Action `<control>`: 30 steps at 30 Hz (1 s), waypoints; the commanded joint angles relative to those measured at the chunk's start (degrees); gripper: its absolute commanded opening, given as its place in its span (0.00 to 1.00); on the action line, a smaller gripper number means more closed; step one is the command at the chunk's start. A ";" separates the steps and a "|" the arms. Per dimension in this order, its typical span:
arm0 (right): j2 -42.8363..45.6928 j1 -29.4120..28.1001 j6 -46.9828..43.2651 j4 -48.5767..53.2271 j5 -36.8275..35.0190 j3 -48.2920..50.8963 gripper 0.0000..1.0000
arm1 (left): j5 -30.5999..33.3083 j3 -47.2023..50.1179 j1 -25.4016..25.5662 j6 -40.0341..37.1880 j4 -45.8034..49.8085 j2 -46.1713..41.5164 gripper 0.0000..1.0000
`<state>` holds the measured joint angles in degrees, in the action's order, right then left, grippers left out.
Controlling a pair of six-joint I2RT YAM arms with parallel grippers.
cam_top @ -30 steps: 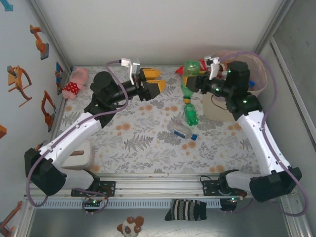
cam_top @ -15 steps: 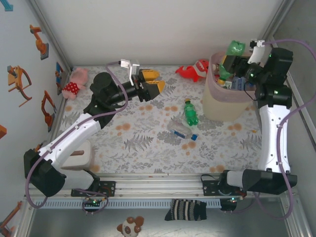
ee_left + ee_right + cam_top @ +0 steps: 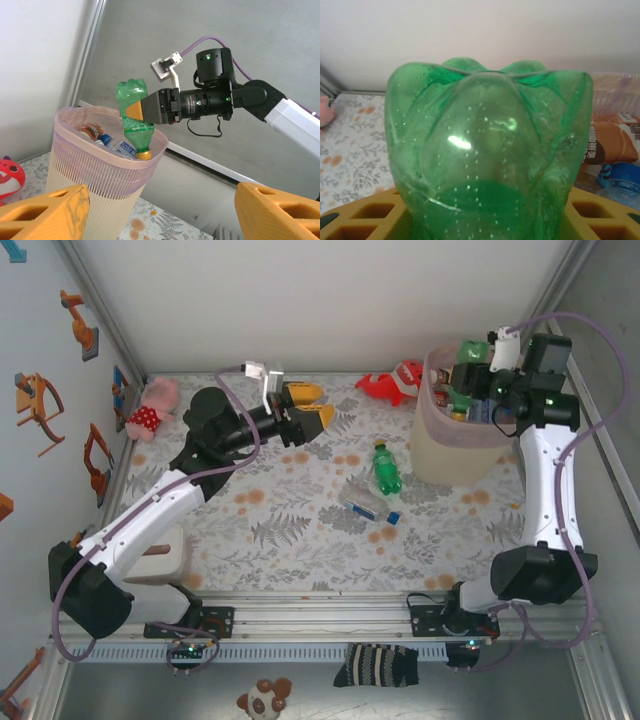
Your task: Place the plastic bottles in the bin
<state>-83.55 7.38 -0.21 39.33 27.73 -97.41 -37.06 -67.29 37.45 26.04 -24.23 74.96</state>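
Observation:
I will next bring the green plastic bottle down into the bin's opening (image 3: 443, 397) (image 3: 611, 155) with my right gripper and let go of it there, because the bottles inside the bin are below my fingers.
My right gripper (image 3: 468, 375) is shut on a green plastic bottle (image 3: 134, 117) and holds it cap down over the bin (image 3: 440, 455), a cream tub with a pink bag over its rim (image 3: 107, 167). The yellow cap hangs just inside the rim. In the right wrist view the bottle's base (image 3: 490, 145) sits between the yellow fingers (image 3: 365, 217). Several bottles (image 3: 92, 132) lie inside the bin. Another green bottle (image 3: 386, 468) and a clear blue-capped bottle (image 3: 368, 508) lie on the table. My left gripper (image 3: 315, 405) hovers open and empty over the back middle.
A red toy (image 3: 395, 380) lies at the back beside the bin, and a pink plush (image 3: 155, 405) sits in the back left corner. A cream block (image 3: 165, 555) stands by the left arm's base. Walls close in at the left, back and right.
The right arm has swung the green bottle from over the back of the table to above the bin. The left arm has stayed still.

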 commanded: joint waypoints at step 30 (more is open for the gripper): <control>-6.76 -2.70 -6.93 9.16 -2.47 -0.22 0.76 | 0.92 1.37 -0.25 -0.45 0.11 -2.65 0.76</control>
<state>-92.99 5.06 -8.62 45.34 23.70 -94.39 -36.18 -66.50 37.45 26.06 -23.35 74.19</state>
